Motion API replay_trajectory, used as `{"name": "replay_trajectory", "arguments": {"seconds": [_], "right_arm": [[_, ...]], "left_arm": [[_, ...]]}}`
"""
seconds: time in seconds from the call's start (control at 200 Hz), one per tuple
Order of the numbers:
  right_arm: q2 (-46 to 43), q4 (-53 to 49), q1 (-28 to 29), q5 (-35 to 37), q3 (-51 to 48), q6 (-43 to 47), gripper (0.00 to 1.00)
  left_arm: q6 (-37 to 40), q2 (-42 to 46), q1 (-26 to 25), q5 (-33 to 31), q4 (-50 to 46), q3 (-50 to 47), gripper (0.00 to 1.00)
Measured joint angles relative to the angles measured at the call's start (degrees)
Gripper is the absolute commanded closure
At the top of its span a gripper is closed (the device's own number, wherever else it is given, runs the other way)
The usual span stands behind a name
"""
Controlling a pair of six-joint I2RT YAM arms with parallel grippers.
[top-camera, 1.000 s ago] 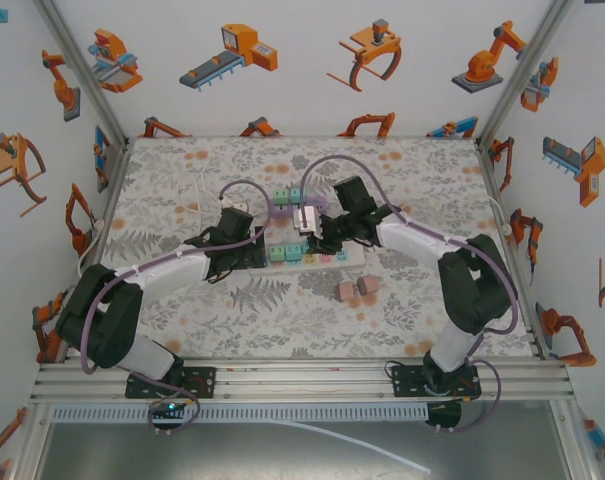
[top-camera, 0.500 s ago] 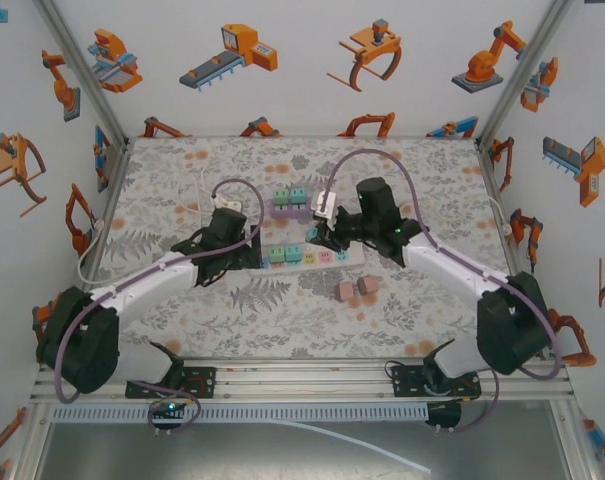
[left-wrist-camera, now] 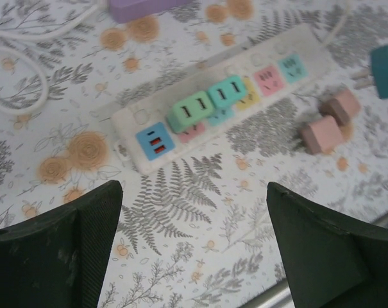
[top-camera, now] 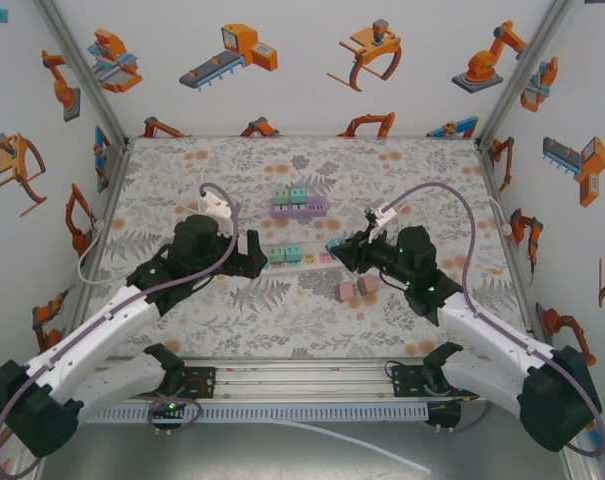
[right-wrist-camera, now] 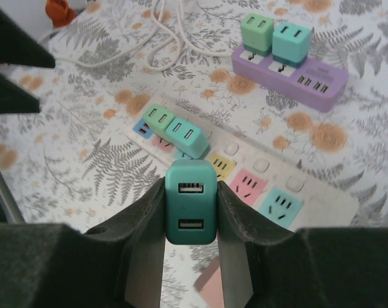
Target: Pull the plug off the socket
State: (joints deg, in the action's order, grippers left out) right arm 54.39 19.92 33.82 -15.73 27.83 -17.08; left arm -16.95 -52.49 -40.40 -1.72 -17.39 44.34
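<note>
My right gripper should next move the plug back and down and let go of it beside the pink plugs, where the tabletop is bare.
My right gripper (right-wrist-camera: pixel 190 212) is shut on a dark teal USB plug (right-wrist-camera: pixel 190 202), held clear above the table in front of the white power strip (right-wrist-camera: pixel 323 204). From above, that plug (top-camera: pixel 337 246) hangs at the strip's (top-camera: pixel 354 258) right end, in my right gripper (top-camera: pixel 340 250). A green plug (right-wrist-camera: pixel 158 119) and a light teal plug (right-wrist-camera: pixel 187 136) stay seated in the strip. My left gripper (left-wrist-camera: pixel 194 244) is open, above bare table just near of the strip (left-wrist-camera: pixel 126 120), with nothing between its fingers (left-wrist-camera: pixel 52 250). In the top view the left gripper (top-camera: pixel 250 254) sits by the strip's left end.
A purple power strip (top-camera: pixel 299 208) with two plugs lies further back. Two loose pink plugs (top-camera: pixel 357 288) rest on the table just near of the white strip, below my right gripper. A white cable (right-wrist-camera: pixel 161 38) curls at the far left. The enclosure walls stand on three sides.
My right gripper has drawn back toward the near right with the teal plug in it. My left gripper has risen, still by the strip's left end.
</note>
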Motion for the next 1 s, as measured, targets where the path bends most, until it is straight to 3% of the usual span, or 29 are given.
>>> {"name": "replay_trajectory", "arguments": {"seconds": [0.185,0.411,0.691,1.001], "right_arm": [[-4.35,-6.51,4.09,8.98,-0.33,-14.93,1.0],[-0.22,-14.97,7.06,14.21,0.04,-29.77,1.0],[9.11,-15.47,17.25,21.94,0.48,-38.4,0.94],[18.36,-13.9,21.53,29.07,3.04,-41.42,0.86]], "left_arm": [[6.19,4.15,-3.87,10.78,-2.91,1.27,0.13],[12.85,4.68,-7.91,19.34,-5.7,2.12,0.12],[15.69,4.68,-9.09,21.22,-7.08,2.19,0.11],[15.96,6.86,-9.84,21.03,-7.41,2.19,0.1]]}}
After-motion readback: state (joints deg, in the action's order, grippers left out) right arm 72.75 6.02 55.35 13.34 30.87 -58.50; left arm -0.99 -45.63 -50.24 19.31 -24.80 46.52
